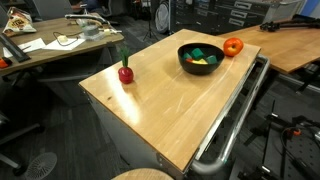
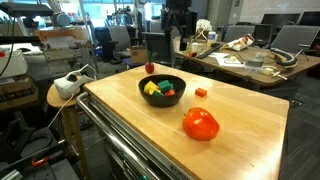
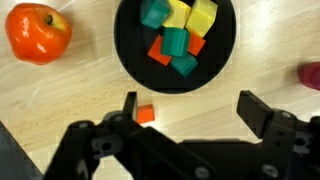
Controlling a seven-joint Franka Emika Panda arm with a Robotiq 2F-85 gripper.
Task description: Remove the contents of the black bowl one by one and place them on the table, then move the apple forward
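Observation:
The gripper should next move over the bowl [image 1: 200,57] and lower its open fingers around the green cube on top of the orange-red pieces, since the cube is below, beyond the ends of the fingers.
In the wrist view my gripper [image 3: 195,112] hangs open above the table [image 3: 80,90], just short of the black bowl [image 3: 124,48], with nothing between its fingers. The bowl holds several toy pieces: green cubes [image 3: 177,42], yellow blocks [image 3: 203,15] and orange-red pieces [image 3: 160,50]. A small orange-red cube [image 3: 146,114] lies on the wood beside my left finger [image 3: 128,104]. The apple [image 3: 38,32] sits to the right of the bowl. A dark red fruit with a green stem [image 1: 125,72] stands on the table apart from the bowl [image 1: 200,57]. The gripper shows at the top of the second exterior view.
A grey metal rail [image 1: 235,110] runs along one table edge. A cluttered wooden desk [image 1: 50,45] stands behind the table, and a round stool [image 2: 65,95] is beside it. In an exterior view the apple [image 2: 200,124] and the cube [image 2: 201,92] lie near the bowl [image 2: 162,88].

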